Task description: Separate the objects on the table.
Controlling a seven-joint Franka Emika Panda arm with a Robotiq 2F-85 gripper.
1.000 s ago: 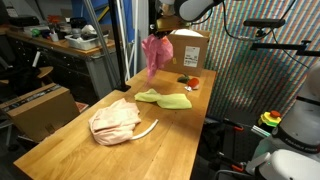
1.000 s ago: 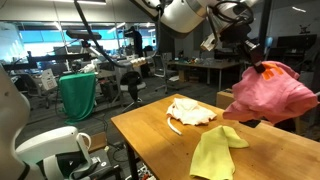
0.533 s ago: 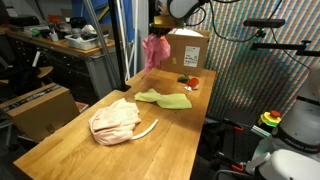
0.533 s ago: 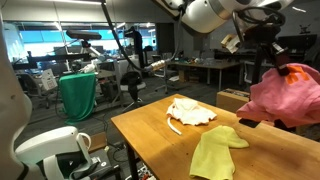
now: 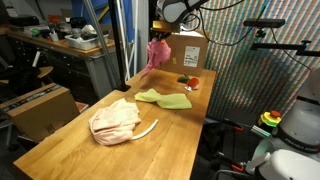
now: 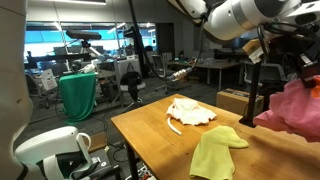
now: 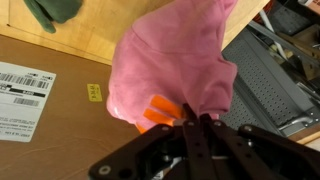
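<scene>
My gripper is high and has the pink cloth [image 7: 175, 60]. Next, it will stay high, open near the cardboard box and drop the cloth onto the wood below.
My gripper [image 7: 185, 122] is shut on a pink cloth [image 7: 175, 60] and holds it in the air above the far end of the wooden table [image 5: 120, 150]. The pink cloth hangs near a cardboard box in both exterior views [image 5: 157, 52] [image 6: 300, 108]. A yellow-green cloth [image 5: 165, 98] [image 6: 215, 152] lies on the table below it; a small dark green object shows in the wrist view [image 7: 55, 10]. A cream cloth [image 5: 115, 120] [image 6: 190, 111] lies bunched near the middle of the table.
A cardboard box [image 5: 188, 48] stands at the far end of the table, with small red and dark objects [image 5: 190, 81] in front of it. A box with a white label [image 7: 40, 110] lies below the wrist camera. Workbenches and chairs surround the table.
My gripper has carried the pink cloth farther from the yellow-green cloth, toward the cardboard box at the table's far end.
</scene>
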